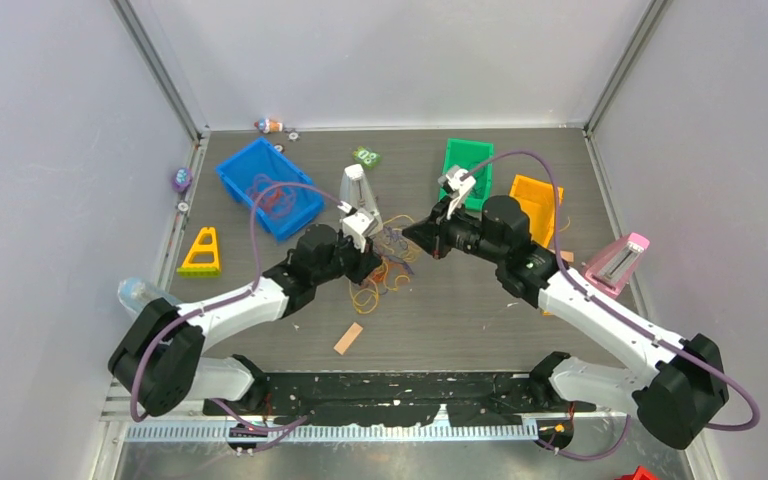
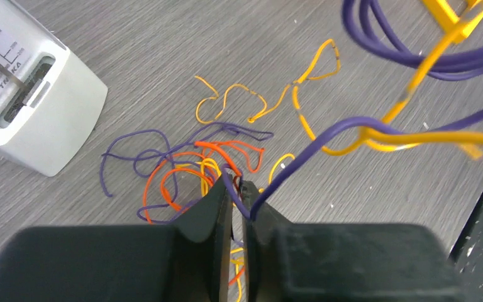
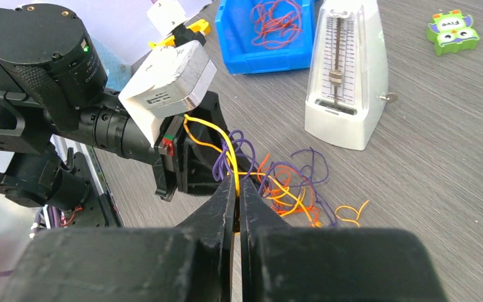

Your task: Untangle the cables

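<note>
I will raise my right gripper next so its cable clears the tangle. Then I will lower it and let go over the orange bin (image 1: 539, 205), which is to its right in the top view.
The cables (image 1: 392, 268) lie as a loose tangle of thin orange, yellow and purple strands (image 2: 182, 167) on the grey table between both arms. My left gripper (image 2: 238, 184) is at the tangle's near edge. Its jaws are nearly together on a thin purple cable (image 2: 302, 151) that curves slackly to the upper right. My right gripper (image 3: 238, 182) is shut on a yellow cable (image 3: 217, 132), lifted above the heap (image 3: 289, 185) and facing the left wrist. In the top view the left gripper (image 1: 378, 260) and the right gripper (image 1: 416, 236) stand tip to tip over the tangle.
A white metronome (image 1: 355, 190) stands just behind the tangle. A blue bin (image 1: 265, 185) holding reddish cables is at the back left, with green (image 1: 468, 165) and orange (image 1: 538, 205) bins at the back right. A pink metronome (image 1: 618, 262), a yellow triangle (image 1: 202, 252) and a wooden block (image 1: 348, 338) lie around.
</note>
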